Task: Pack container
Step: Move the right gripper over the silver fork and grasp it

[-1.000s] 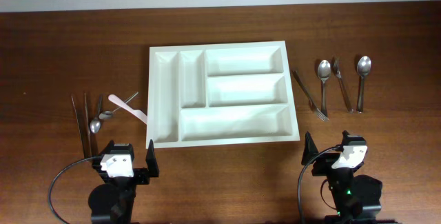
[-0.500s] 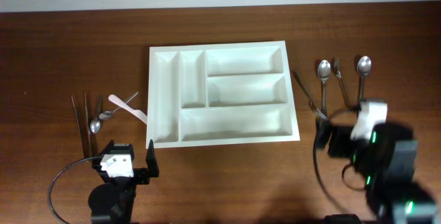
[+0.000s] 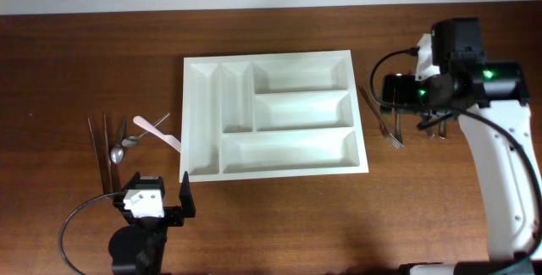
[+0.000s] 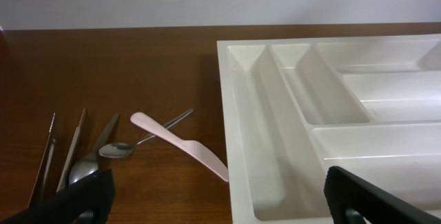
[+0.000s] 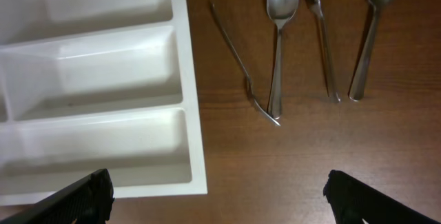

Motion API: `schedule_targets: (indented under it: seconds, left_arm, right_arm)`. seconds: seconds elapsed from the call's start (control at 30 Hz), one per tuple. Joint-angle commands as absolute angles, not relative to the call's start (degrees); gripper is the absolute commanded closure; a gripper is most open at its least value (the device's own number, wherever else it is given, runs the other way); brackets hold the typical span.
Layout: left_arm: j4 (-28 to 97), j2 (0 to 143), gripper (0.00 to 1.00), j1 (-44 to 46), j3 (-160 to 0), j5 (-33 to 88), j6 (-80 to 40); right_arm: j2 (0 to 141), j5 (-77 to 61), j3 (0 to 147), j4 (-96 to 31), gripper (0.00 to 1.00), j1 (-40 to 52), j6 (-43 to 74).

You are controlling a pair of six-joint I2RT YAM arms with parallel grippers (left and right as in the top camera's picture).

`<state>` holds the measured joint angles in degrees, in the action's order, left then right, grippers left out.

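The robot's right gripper will next go down and ease toward the tray, onto the neck of the thin silver fork (image 3: 384, 126) (image 5: 249, 84), because that fork is the closest to the tray among the cutlery below.
The container (image 3: 275, 172) is a white five-compartment tray in the middle of the table, and every compartment is empty. It also shows in the left wrist view (image 4: 231, 114) and the right wrist view (image 5: 191, 100). My right gripper (image 3: 412, 106) is open and empty, hovering over the cutlery to the right of the tray: a fork (image 5: 238, 58), a spoon (image 5: 279, 38), a second fork (image 5: 324, 45) and a second spoon (image 5: 368, 38). In the right wrist view the right gripper (image 5: 224, 203) holds nothing. My left gripper (image 3: 157, 200) is open and empty near the front edge, facing the tray's left end.
Left of the tray lie a pink plastic knife (image 4: 179, 145), a small spoon (image 4: 138, 143), a larger spoon (image 4: 86, 165) and a pair of metal chopsticks (image 4: 45, 165). In the overhead view these lie around the pink knife (image 3: 158, 132). The table's back edge meets a white wall.
My right arm has lifted from its rest at the front right and swung back over the cutlery right of the tray. The left arm has not moved.
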<state>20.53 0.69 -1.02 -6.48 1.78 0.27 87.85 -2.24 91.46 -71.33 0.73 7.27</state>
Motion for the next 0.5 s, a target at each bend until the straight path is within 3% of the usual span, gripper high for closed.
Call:
schedule_targets:
  seconds: [0.0, 0.13, 0.47]
  left_arm:
    - [20.6, 0.3, 0.01, -1.3, -6.2, 2.6, 1.1]
    - [20.6, 0.3, 0.01, -1.3, -6.2, 2.6, 1.1]
    - [20.6, 0.3, 0.01, -1.3, -6.2, 2.6, 1.1]
  right_arm:
    - [89.4, -1.8, 93.2, -70.2, 0.02, -0.9, 6.4]
    - [90.7, -1.8, 93.2, -68.9, 0.01, -4.1, 6.1]
    - [97.4, -6.2, 93.2, -66.8, 0.03, -9.5, -7.3]
